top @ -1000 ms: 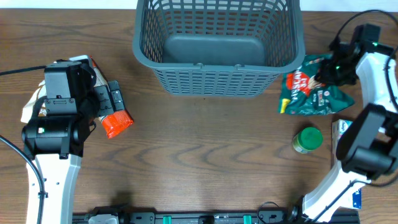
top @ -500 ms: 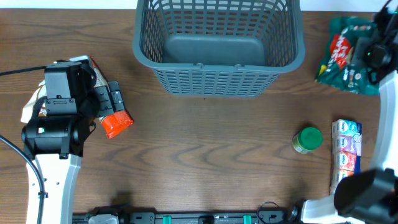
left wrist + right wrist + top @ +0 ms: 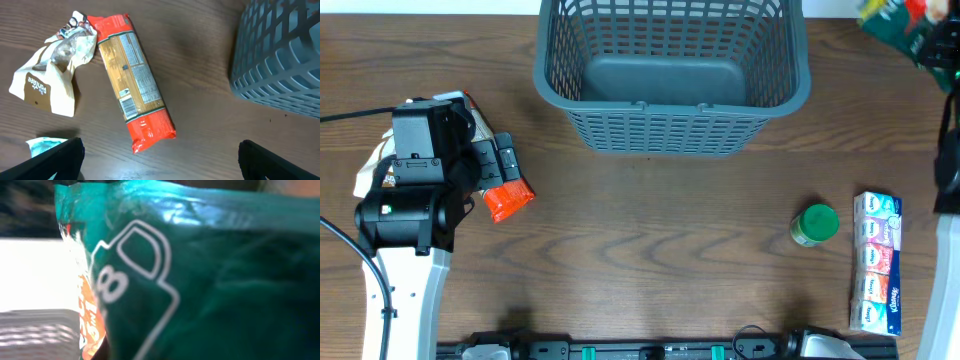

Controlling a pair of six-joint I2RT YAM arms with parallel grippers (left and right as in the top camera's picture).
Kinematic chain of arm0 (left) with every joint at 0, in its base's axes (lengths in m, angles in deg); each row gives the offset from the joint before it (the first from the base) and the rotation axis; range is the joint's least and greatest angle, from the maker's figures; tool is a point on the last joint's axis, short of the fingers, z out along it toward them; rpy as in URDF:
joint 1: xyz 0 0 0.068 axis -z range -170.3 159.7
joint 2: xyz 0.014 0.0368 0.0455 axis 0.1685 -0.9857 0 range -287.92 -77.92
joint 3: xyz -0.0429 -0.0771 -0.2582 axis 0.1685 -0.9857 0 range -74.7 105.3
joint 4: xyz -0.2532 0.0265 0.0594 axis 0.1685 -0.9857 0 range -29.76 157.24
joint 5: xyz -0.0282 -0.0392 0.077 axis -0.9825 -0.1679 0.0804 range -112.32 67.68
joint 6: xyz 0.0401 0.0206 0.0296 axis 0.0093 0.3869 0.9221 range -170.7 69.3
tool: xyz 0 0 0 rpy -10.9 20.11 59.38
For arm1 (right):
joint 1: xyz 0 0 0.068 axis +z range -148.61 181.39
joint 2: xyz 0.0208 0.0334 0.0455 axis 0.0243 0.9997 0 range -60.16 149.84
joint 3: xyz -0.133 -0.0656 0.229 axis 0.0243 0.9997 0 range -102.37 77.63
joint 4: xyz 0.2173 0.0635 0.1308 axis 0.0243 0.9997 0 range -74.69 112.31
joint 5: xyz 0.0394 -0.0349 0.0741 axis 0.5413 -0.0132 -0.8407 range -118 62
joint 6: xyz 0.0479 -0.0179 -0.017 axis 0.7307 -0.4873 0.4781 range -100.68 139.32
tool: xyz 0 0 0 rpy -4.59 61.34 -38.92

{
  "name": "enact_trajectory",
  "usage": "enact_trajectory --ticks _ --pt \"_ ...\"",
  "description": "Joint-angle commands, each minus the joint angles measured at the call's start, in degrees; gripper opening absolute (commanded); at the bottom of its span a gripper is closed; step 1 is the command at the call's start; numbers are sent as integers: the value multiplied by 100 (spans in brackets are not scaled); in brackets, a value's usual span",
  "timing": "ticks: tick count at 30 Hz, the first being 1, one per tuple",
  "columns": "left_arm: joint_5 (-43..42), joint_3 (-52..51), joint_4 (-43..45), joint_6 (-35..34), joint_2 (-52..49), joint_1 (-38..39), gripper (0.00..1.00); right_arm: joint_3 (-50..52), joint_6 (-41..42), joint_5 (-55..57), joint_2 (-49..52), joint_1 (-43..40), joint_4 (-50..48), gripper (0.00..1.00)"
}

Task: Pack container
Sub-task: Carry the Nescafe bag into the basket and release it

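Observation:
My right gripper carries the packet to the left in the overhead view and down to the basket's bare bottom next, and releases it there.
The container [image 3: 670, 130], a large dark grey lattice basket, stands at the back centre with nothing in it; its corner shows in the left wrist view [image 3: 280, 60]. My right gripper [image 3: 948, 40] is at the far right top edge, shut on a green snack packet [image 3: 900, 18] held in the air. That packet fills the right wrist view [image 3: 210, 280] and hides the fingers. My left gripper [image 3: 160, 162] is open and empty above the table, just short of an orange-red packet [image 3: 132, 80] that lies flat, also seen overhead [image 3: 507, 200].
A beige and brown crumpled packet [image 3: 50, 75] lies left of the orange-red one, with a teal scrap [image 3: 45, 144] near the left finger. A green-lidded jar [image 3: 815, 224] and a long pack of tissues [image 3: 878, 262] lie at the right front.
My right gripper has lifted the green snack packet off the table right of the basket and carried it up and right, nearly out of the overhead view. The left arm has not moved.

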Motion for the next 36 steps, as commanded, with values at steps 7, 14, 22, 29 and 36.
enact_trajectory --ticks 7,14,22,29,36 --pt "48 111 -17 98 50 -28 99 -166 -2514 -2293 162 1351 -494 1" --pt "46 111 -20 98 50 -28 99 -166 -3025 -2295 1093 1858 -420 1" --pt "46 111 -22 96 50 -28 99 -166 -3220 -2295 2131 2371 -94 1" --pt "48 111 -24 96 50 -28 99 -166 -3327 -2170 3027 2728 678 1" --pt "46 111 -142 96 50 -28 99 -166 -3276 -1631 3654 2730 1121 1"
